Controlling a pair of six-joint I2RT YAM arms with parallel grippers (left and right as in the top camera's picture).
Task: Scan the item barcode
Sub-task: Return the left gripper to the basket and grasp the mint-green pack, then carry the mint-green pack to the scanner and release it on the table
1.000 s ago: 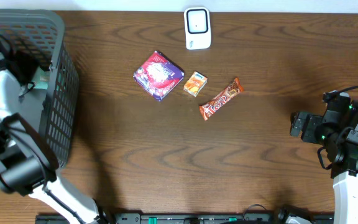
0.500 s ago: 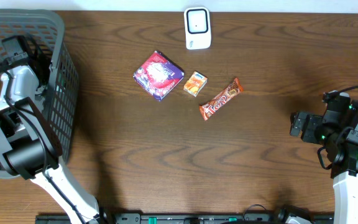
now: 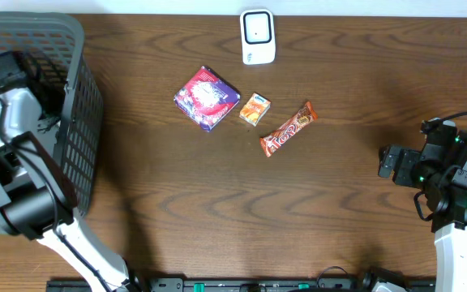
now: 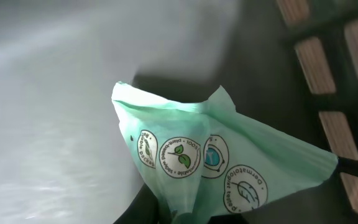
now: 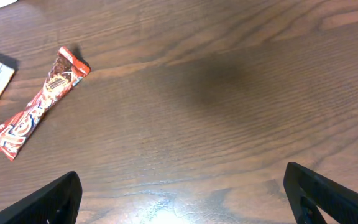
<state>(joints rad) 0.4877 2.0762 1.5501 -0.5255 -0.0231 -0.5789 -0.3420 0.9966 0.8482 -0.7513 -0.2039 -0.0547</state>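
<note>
The basket's side stands between the packet and the small orange box, so my left gripper will next lift the packet over the basket's mesh side and release it beside the box.
Inside the grey basket [image 3: 78, 42] my left gripper [image 4: 184, 216] is shut on the pinched edge of a pale green packet [image 4: 229, 165] printed with round leaf badges. No barcode shows on it. In the overhead view my left arm [image 3: 16, 113] reaches into the basket and covers the packet. The white scanner [image 3: 258, 36] stands at the table's far edge. My right gripper [image 5: 185, 186] hovers open over bare wood at the right, nothing between its fingers [image 5: 48, 202].
A purple packet [image 3: 207, 98], a small orange box [image 3: 254, 109] and a red-orange candy bar [image 3: 289, 129] lie in the middle of the brown table [image 3: 242, 219]. The basket's mesh wall [image 4: 347, 93] is close on the packet's right.
My left gripper has closed on the green packet. The left arm shifted slightly inside the basket. The right arm has not moved.
</note>
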